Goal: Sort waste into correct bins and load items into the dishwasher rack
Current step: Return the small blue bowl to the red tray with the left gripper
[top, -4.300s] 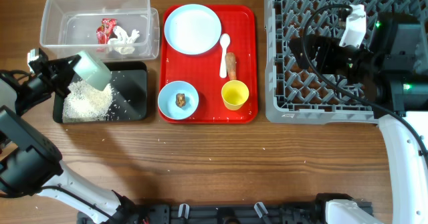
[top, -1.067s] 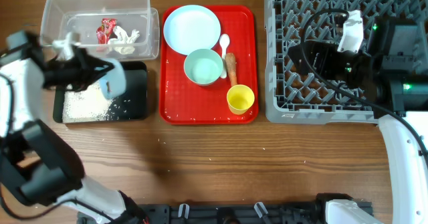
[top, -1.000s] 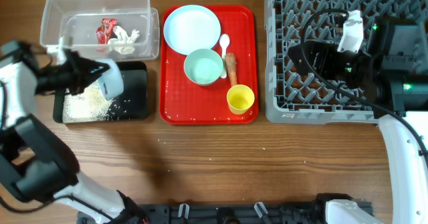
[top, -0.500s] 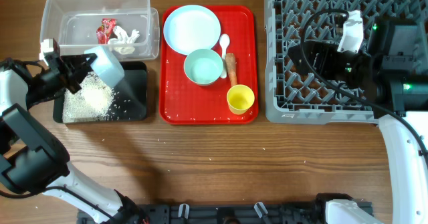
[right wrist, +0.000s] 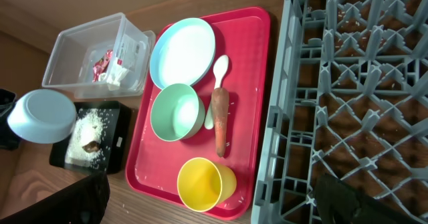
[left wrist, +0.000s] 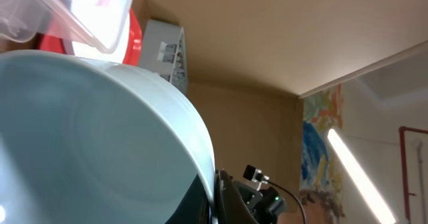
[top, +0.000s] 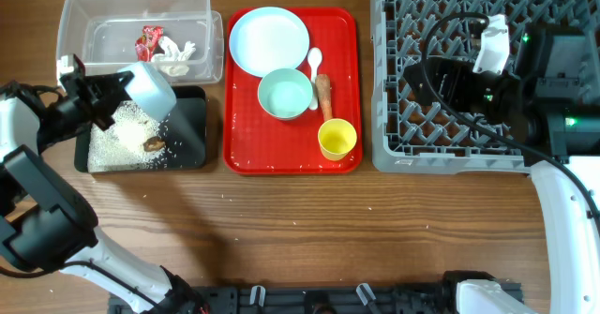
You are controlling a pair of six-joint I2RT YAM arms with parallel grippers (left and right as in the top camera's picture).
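Next, my left gripper turns the light blue bowl (top: 150, 87) upright toward the red tray (top: 281, 155), then brings it down onto the empty near corner by the black tray.
My left gripper (top: 105, 103) is shut on the light blue bowl (top: 150, 87) and holds it tipped over the black tray (top: 190, 117). White rice (top: 120, 138) and the small brown chunk (top: 153, 144) lie in that tray. The bowl fills the lower left of the left wrist view (left wrist: 87, 137). The clear tub (top: 73, 33) holds the red-and-white wrapper (top: 147, 44) and the tissue (top: 174, 64). The blue plate (top: 270, 39), green bowl (top: 286, 94), spoon (top: 315, 63), carrot stick (top: 324, 94) and yellow cup (top: 337, 139) sit on the red tray (top: 281, 155). My right gripper (top: 427, 80) is open and empty over the grey rack (top: 469, 141).
Stray rice grains lie on the wooden table in front of the trays. The rack's upright pegs (right wrist: 348, 117) stand under my right arm. In the right wrist view the yellow cup (right wrist: 204, 182) is near the red tray's front edge.
The brown chunk has dropped out of the light blue bowl onto the rice in the black tray. The bowl stays tipped in my left gripper. The right arm has not moved.
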